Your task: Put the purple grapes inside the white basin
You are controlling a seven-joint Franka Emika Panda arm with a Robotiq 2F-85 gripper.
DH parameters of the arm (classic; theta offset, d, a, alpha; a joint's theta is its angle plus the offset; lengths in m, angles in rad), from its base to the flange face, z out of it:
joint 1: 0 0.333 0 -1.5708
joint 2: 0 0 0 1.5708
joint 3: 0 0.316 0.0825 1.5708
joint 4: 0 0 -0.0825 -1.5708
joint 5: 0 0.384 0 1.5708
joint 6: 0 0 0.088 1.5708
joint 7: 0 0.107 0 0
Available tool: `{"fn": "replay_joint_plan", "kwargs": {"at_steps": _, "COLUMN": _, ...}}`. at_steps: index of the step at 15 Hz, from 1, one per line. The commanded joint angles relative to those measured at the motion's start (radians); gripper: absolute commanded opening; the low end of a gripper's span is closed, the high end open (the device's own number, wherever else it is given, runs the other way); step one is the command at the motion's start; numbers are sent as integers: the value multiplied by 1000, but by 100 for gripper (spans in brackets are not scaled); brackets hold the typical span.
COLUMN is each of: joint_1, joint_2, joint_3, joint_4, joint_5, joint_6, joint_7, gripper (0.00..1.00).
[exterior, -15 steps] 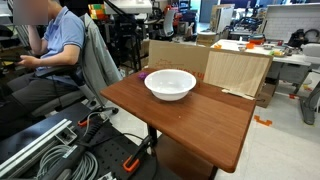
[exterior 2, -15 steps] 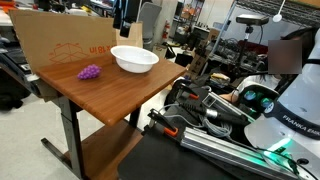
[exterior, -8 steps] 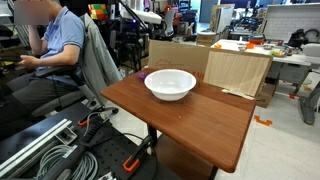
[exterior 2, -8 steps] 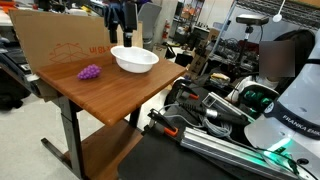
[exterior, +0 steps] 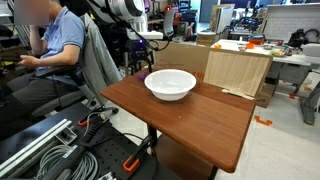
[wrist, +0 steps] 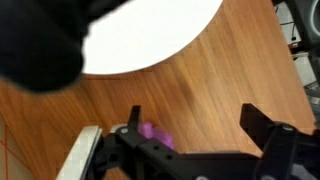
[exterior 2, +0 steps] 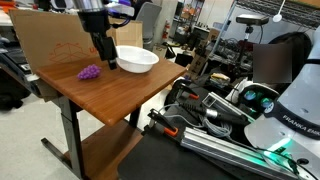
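Note:
The purple grapes point(exterior 2: 90, 72) lie below my gripper, farther from the basin's rim, so next I should move it away from the white basin point(exterior 2: 134, 59) and lower it onto them.
The purple grapes point(exterior 2: 90, 72) lie on the wooden table point(exterior 2: 112, 98), beside the white basin point(exterior 2: 134, 59). The basin stands empty in both exterior views point(exterior: 170, 84). My gripper point(exterior 2: 107, 60) hangs low over the table between the grapes and the basin, fingers pointing down. In the wrist view the gripper point(wrist: 197, 120) is open and empty, with wood and part of the grapes in view between the fingers. The grapes point(wrist: 155, 135) sit by one finger, and the basin point(wrist: 150, 35) fills the top. From the far side the grapes are mostly hidden behind the basin.
A cardboard sheet point(exterior 2: 50, 45) stands along the table's back edge; it also shows in an exterior view point(exterior: 238, 70). A seated person point(exterior: 55, 40) is close to one table side. Cables and rails point(exterior: 60, 150) lie on the black platform.
My arm has swung in from above the basin and come down toward the table, ending between the grapes and the basin. Grapes and basin have not moved.

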Motion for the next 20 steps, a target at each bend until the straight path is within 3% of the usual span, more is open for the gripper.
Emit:
{"fn": "replay_joint_plan", "kwargs": {"at_steps": 1, "joint_1": 30, "joint_2": 86, "joint_3": -5, "joint_4": 104, "joint_5": -79, "joint_6": 32, "joint_7": 109, "gripper": 100}}
{"fn": "replay_joint_plan", "kwargs": {"at_steps": 10, "joint_1": 26, "joint_2": 194, "joint_3": -3, "joint_4": 220, "joint_5": -101, "joint_6": 6, "joint_7": 218, "gripper": 100}}
{"fn": "replay_joint_plan", "kwargs": {"at_steps": 11, "joint_1": 25, "joint_2": 201, "joint_3": -2, "joint_4": 227, "joint_5": -100, "joint_6": 7, "joint_7": 221, "gripper": 77}}
{"fn": "replay_joint_plan", "kwargs": {"at_steps": 12, "joint_1": 24, "joint_2": 207, "joint_3": 0, "joint_4": 234, "joint_5": -98, "joint_6": 2, "joint_7": 218, "gripper": 74}}
{"fn": "replay_joint_plan", "kwargs": {"at_steps": 19, "joint_1": 16, "joint_2": 227, "joint_3": 10, "joint_4": 255, "joint_5": -70, "joint_6": 14, "joint_7": 246, "gripper": 21}}
{"fn": "replay_joint_plan", "kwargs": {"at_steps": 20, "joint_1": -9, "joint_2": 162, "joint_3": 19, "joint_4": 168, "joint_5": -58, "joint_6": 50, "joint_7": 244, "gripper": 21}}
